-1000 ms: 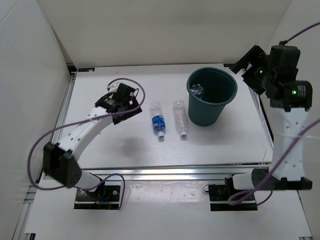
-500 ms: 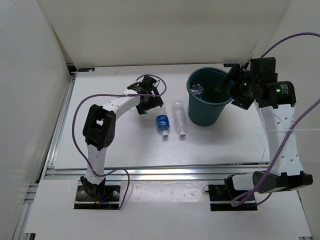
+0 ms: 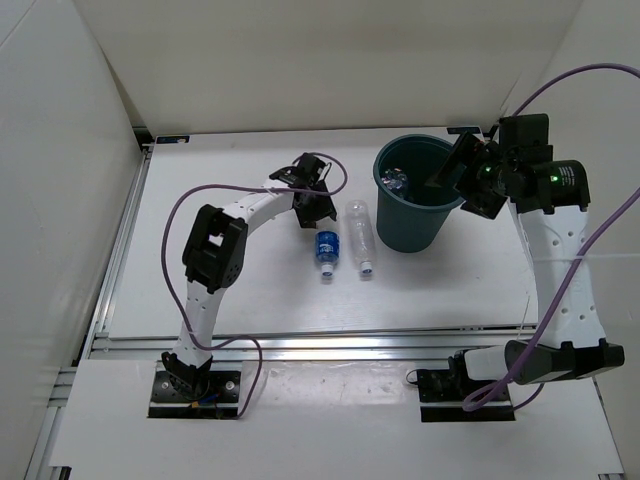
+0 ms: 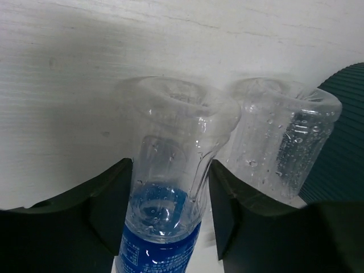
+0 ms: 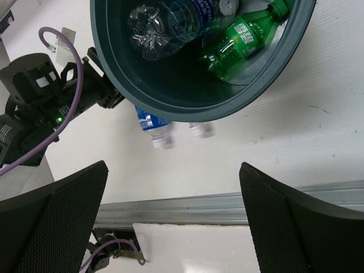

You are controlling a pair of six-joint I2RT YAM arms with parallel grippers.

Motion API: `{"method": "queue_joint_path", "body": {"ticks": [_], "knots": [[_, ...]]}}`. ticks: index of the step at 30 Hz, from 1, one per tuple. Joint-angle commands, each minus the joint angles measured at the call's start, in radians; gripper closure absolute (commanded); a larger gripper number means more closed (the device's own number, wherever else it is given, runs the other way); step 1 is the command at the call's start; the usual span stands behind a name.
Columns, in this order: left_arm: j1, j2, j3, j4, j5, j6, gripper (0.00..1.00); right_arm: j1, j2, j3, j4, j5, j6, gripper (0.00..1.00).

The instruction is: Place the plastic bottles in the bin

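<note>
My left gripper will next lift above the bin's side, cross over to the right in the top view to the bin's opening [image 3: 416,163], and release the bottle with the blue label.
A clear plastic bottle with a blue label [image 3: 326,246] lies on the table left of the bin [image 3: 437,222]. My left gripper [image 3: 314,208] is shut on its base end; in the left wrist view both fingers press the bottle [image 4: 170,165] at the gripper [image 4: 170,210]. A second clear bottle [image 3: 360,234] [image 4: 284,142] lies just to its right, untouched. My right gripper [image 3: 455,178] [image 5: 173,219] hovers open and empty over the bin's right rim. Inside the bin [image 5: 170,79] lie a green bottle [image 5: 239,42] and a clear blue-labelled one [image 5: 165,23].
The bin's dark ribbed wall [image 4: 341,136] stands close beyond the second bottle. A metal rail [image 3: 320,345] runs along the table's near edge. White walls enclose the table at the back and sides. The left arm's purple cable [image 3: 215,195] loops over the table.
My left arm swung right to the blue-labelled bottle and its jaws closed on the bottle's base end. My right arm came in over the bin's rim, still open.
</note>
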Motion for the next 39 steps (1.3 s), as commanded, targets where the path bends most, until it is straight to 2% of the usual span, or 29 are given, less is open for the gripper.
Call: {"method": "queue_joint_path", "body": {"ticks": [1,5,7,11,20,22,25,26,27,30,39], "knots": [[-0.005,-0.022,-0.038,-0.006,0.020,0.000,0.40,-0.005,0.020,0.011,0.000,-0.028,-0.033,0.00],[0.006,-0.065,-0.047,-0.006,0.000,-0.009,0.44,-0.025,0.020,0.011,0.000,-0.039,-0.033,0.00],[0.016,-0.113,-0.024,-0.025,-0.021,-0.009,0.49,-0.025,0.020,0.002,0.009,-0.052,-0.033,0.00],[0.007,-0.165,0.124,-0.061,-0.122,0.047,0.54,-0.036,0.030,-0.007,0.020,-0.062,-0.012,0.00],[-0.072,-0.173,0.561,-0.084,-0.327,0.145,0.55,-0.036,0.010,-0.027,0.020,-0.071,-0.001,0.00],[-0.092,-0.173,0.647,-0.014,-0.348,0.170,0.55,-0.036,-0.001,-0.036,0.020,-0.071,-0.001,0.00],[-0.158,-0.149,0.733,0.171,-0.334,0.326,0.55,-0.036,-0.010,-0.047,0.010,-0.071,-0.001,0.00],[-0.180,-0.110,0.766,0.204,-0.324,0.408,0.52,-0.036,-0.010,-0.047,0.010,-0.071,-0.001,0.00],[-0.209,-0.090,0.795,0.229,-0.324,0.426,0.52,-0.036,-0.010,-0.033,-0.002,-0.071,-0.001,0.00],[-0.220,-0.050,0.794,0.281,-0.269,0.391,0.51,-0.036,-0.010,-0.010,-0.014,-0.062,-0.010,0.00],[-0.241,0.054,0.790,0.339,-0.153,0.411,0.47,-0.036,-0.070,-0.019,-0.034,-0.032,-0.010,0.00]]}}
